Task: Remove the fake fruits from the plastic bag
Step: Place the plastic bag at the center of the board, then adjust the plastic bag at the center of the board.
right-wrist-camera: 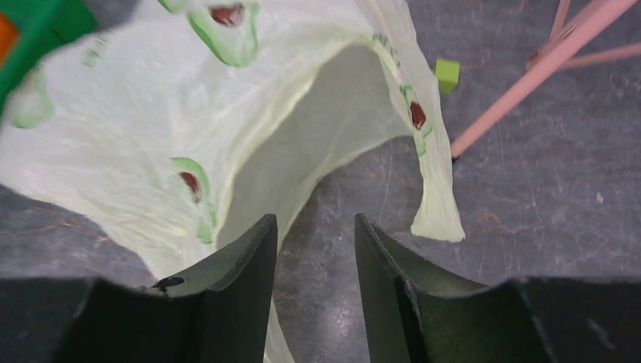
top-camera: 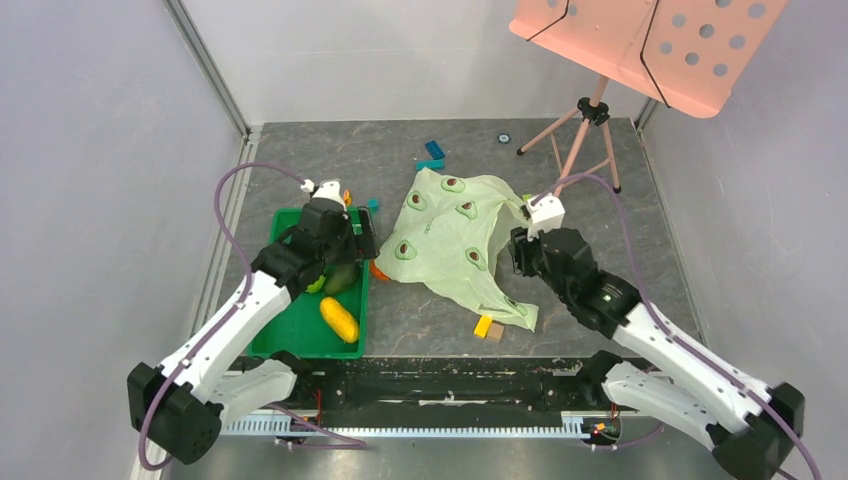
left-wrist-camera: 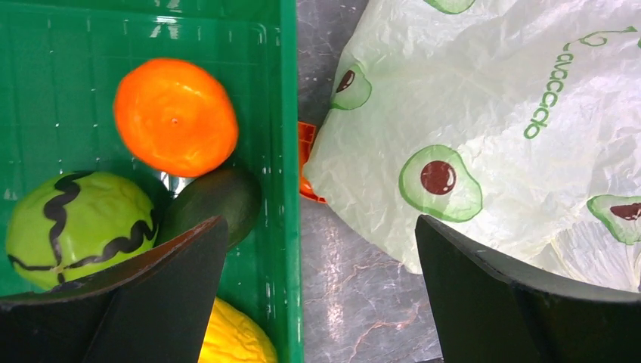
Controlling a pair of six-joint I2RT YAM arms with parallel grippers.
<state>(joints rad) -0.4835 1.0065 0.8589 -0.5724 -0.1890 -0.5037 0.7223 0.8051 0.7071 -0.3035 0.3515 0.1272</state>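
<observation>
The bag's tray-side edge is below the left gripper and to its right in the top view, so the left gripper should go down that way, clear of the tray's rim.
The plastic bag (top-camera: 455, 240) lies flattened on the table, pale green with avocado prints, its mouth gaping toward the right wrist camera (right-wrist-camera: 332, 113). Several fake fruits sit in the green tray: an orange one (left-wrist-camera: 175, 117), a light green one with black lines (left-wrist-camera: 75, 227), a dark green one (left-wrist-camera: 215, 200) and a yellow one (top-camera: 339, 319). My left gripper (left-wrist-camera: 321, 227) is open over the tray's right rim, between tray and bag (left-wrist-camera: 491, 113). At the bag's right edge my right gripper (right-wrist-camera: 314, 221) stands open, with only bare table between its fingers.
The green tray (top-camera: 300, 335) sits at the left. A flat orange piece (left-wrist-camera: 306, 162) pokes out under the bag's left edge. Small blocks lie near the front (top-camera: 488, 327) and back (top-camera: 432, 155). A pink music stand (top-camera: 640, 50) on a tripod (top-camera: 590, 120) stands back right.
</observation>
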